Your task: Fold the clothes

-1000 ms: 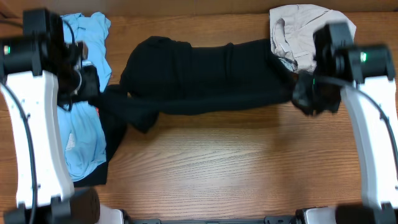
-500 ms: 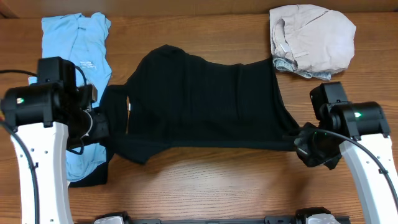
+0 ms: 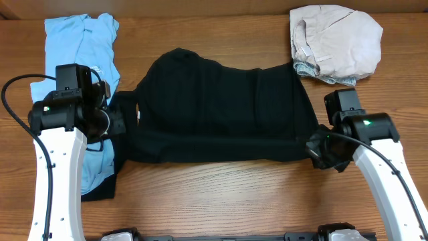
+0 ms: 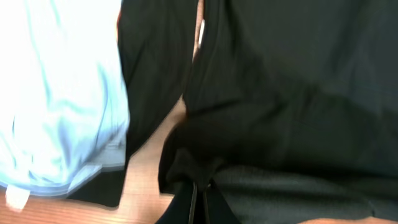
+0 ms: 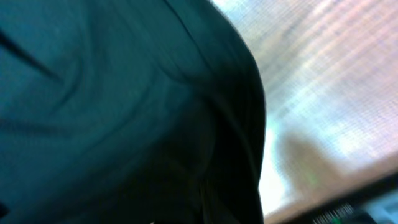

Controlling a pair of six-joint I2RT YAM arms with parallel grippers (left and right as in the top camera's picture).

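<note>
My left gripper moves outward next onto the cloth beside the white label, which lies outward of it, and releases, to fold the pinched near edge over.
The large black shirt point(image 3: 221, 110) lies spread across the middle of the table, stretched between both arms. My left gripper point(image 3: 119, 124) is shut on its left edge; the left wrist view shows the closed fingers point(image 4: 194, 200) pinching bunched black fabric point(image 4: 280, 93), with a small white label point(image 4: 201, 31) near the top. My right gripper point(image 3: 319, 148) is shut on the shirt's lower right corner; the right wrist view is filled with dark cloth point(image 5: 124, 112) and the fingertips are buried in it.
A light blue shirt point(image 3: 80, 40) lies at the far left, over another black piece point(image 3: 107, 181); it also shows in the left wrist view point(image 4: 56, 93). A beige bundle point(image 3: 334, 43) sits at the back right. Bare wood point(image 3: 221, 197) runs along the front.
Both grippers pulled the black shirt toward the front, then eased back a little. The shirt stayed stretched wide as it came down, with its front edge still held up off the table.
</note>
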